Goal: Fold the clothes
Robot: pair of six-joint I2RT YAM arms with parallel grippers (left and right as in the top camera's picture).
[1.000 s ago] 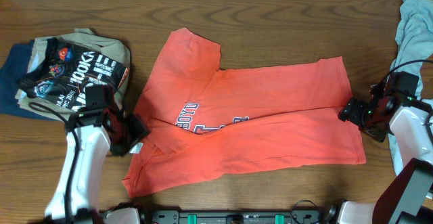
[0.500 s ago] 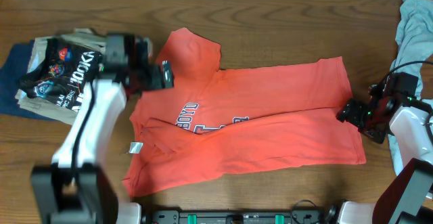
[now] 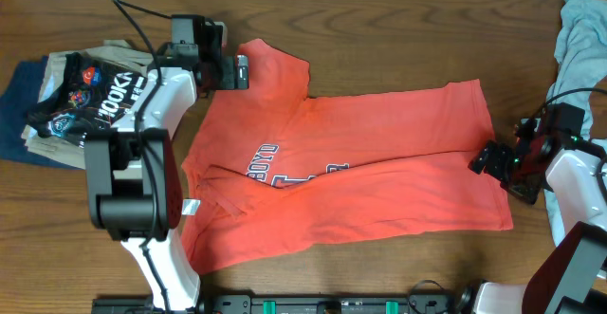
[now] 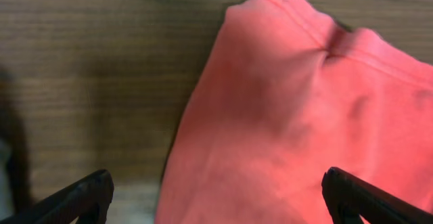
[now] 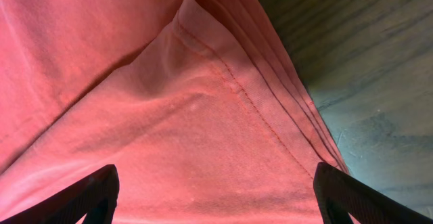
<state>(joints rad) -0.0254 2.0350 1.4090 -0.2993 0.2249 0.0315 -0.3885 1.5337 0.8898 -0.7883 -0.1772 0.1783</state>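
Observation:
I should next lower my left gripper onto the outer edge of the shirt's sleeve and close on it, as that edge is below my open fingers beside bare wood.
The clothes, a red-orange T-shirt [image 3: 351, 162] with navy-and-white lettering, lie spread and partly folded across the middle of the table. My left gripper [image 3: 242, 71] hovers open at the shirt's upper-left sleeve. In the left wrist view that sleeve [image 4: 291, 116] lies under the left gripper [image 4: 216, 197], whose fingertips [image 4: 81, 195] stand wide apart with nothing between them. My right gripper [image 3: 484, 159] is open at the shirt's right edge. In the right wrist view the right gripper [image 5: 216, 197] hangs over the layered hem [image 5: 223, 75], not clamping the fabric.
A pile of garments [image 3: 85, 101], a black printed shirt on tan and navy ones, sits at the left. Grey cloth [image 3: 580, 39] lies at the far right corner. A small white tag [image 3: 191, 207] shows at the shirt's lower left. Bare wood [image 3: 379, 29] runs along the back.
My left arm swung from the shirt's lower-left edge up to the upper-left sleeve, its jaws opening wider. The right gripper has barely moved.

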